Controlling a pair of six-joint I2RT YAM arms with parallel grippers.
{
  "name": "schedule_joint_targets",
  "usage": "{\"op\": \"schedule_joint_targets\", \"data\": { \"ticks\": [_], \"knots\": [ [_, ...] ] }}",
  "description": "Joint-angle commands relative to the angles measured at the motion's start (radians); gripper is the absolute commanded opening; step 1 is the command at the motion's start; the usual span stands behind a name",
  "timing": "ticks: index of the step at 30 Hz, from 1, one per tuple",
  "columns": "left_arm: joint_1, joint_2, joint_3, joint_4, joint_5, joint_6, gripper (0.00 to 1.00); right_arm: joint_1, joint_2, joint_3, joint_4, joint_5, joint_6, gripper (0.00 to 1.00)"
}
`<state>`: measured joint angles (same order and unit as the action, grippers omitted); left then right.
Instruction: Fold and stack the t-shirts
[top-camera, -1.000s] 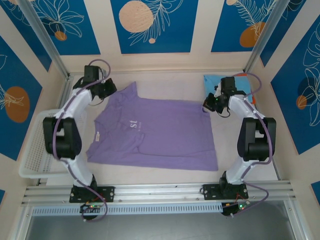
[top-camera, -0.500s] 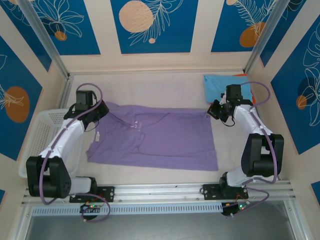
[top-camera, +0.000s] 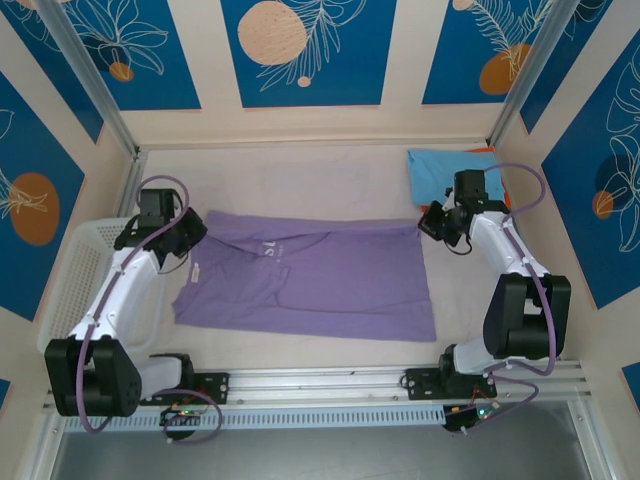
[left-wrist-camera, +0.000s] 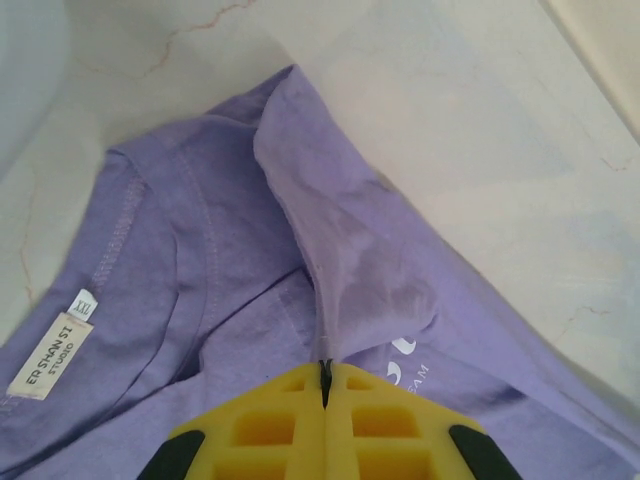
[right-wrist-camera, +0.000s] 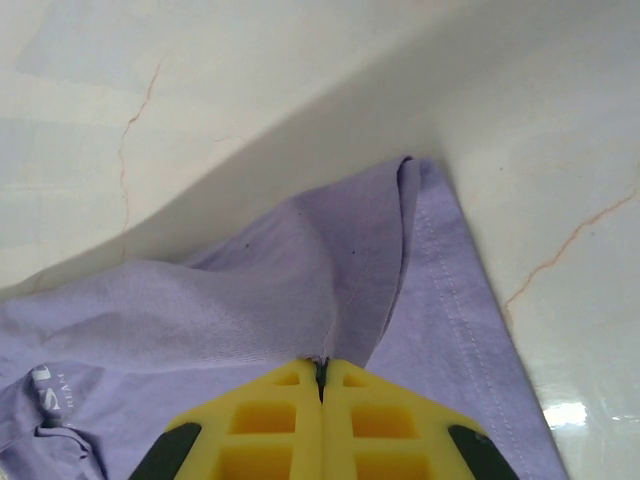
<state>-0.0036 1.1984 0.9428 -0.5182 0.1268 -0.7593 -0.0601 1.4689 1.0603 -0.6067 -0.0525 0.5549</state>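
Next, my right gripper will bring the pinched far corner back and down onto the purple cloth (left-wrist-camera: 340, 250) and release it there, because the fold stands raised off the shirt.
The lavender-purple t-shirt (top-camera: 320, 280) lies across the middle of the table, its far edge doubled over toward the near side. My left gripper (top-camera: 200, 223) is shut on the shirt's far-left edge by the collar. In the left wrist view the yellow jaws (left-wrist-camera: 324, 366) pinch a raised ridge of purple cloth (left-wrist-camera: 340, 250), with the neck label (left-wrist-camera: 50, 358) at the left. My right gripper (top-camera: 426, 222) is shut on the far-right corner, and the right wrist view shows its jaws (right-wrist-camera: 321, 362) pinching a fold of the hem (right-wrist-camera: 300, 270). A light blue t-shirt (top-camera: 435, 168) lies folded at the far right, an orange one (top-camera: 484, 150) peeking out behind it.
A white mesh basket (top-camera: 72, 290) stands at the left edge of the table, beside the left arm. Bare table (top-camera: 300, 175) lies between the purple shirt and the back wall. The rail with the arm bases runs along the near edge.
Both grippers have drawn the shirt's far edge toward the near side, folding it over. The left arm swung left and nearer. The right gripper shifted slightly.
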Motion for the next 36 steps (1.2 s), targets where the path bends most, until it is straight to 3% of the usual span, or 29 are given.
{"op": "schedule_joint_targets", "data": {
  "ticks": [1, 10, 12, 14, 16, 19, 23, 27, 31, 36],
  "knots": [
    [0.019, -0.035, 0.026, -0.048, 0.064, -0.029, 0.03, -0.006, -0.031, -0.041, 0.006, 0.025, -0.023, 0.00],
    [0.084, -0.159, -0.098, -0.053, 0.099, -0.076, 0.03, -0.006, -0.095, -0.158, 0.092, 0.056, -0.015, 0.03],
    [0.112, -0.196, -0.126, -0.055, 0.078, -0.095, 0.06, -0.007, -0.122, -0.180, 0.124, 0.041, -0.008, 0.09],
    [0.141, -0.220, -0.154, -0.042, 0.082, -0.118, 0.16, -0.008, -0.150, -0.202, 0.146, 0.025, 0.005, 0.21],
    [0.163, -0.232, -0.169, -0.034, 0.096, -0.133, 0.40, -0.019, -0.177, -0.235, 0.160, 0.018, 0.032, 0.35],
    [0.177, -0.257, -0.177, -0.013, 0.102, -0.126, 0.52, -0.083, -0.240, -0.305, 0.207, -0.051, 0.093, 0.41],
    [0.170, -0.251, -0.136, 0.037, 0.146, -0.072, 0.62, -0.150, -0.302, -0.336, 0.219, -0.089, 0.168, 0.46],
    [0.053, -0.121, -0.002, -0.005, 0.148, 0.026, 0.60, -0.104, -0.215, -0.252, 0.196, -0.125, 0.151, 0.46],
    [-0.132, 0.047, 0.112, -0.017, 0.024, 0.057, 0.55, 0.016, 0.007, -0.090, 0.084, -0.071, 0.084, 0.33],
    [-0.186, 0.295, 0.206, 0.057, -0.016, 0.038, 0.46, 0.109, 0.221, 0.048, 0.058, 0.009, 0.063, 0.27]
  ]
}}
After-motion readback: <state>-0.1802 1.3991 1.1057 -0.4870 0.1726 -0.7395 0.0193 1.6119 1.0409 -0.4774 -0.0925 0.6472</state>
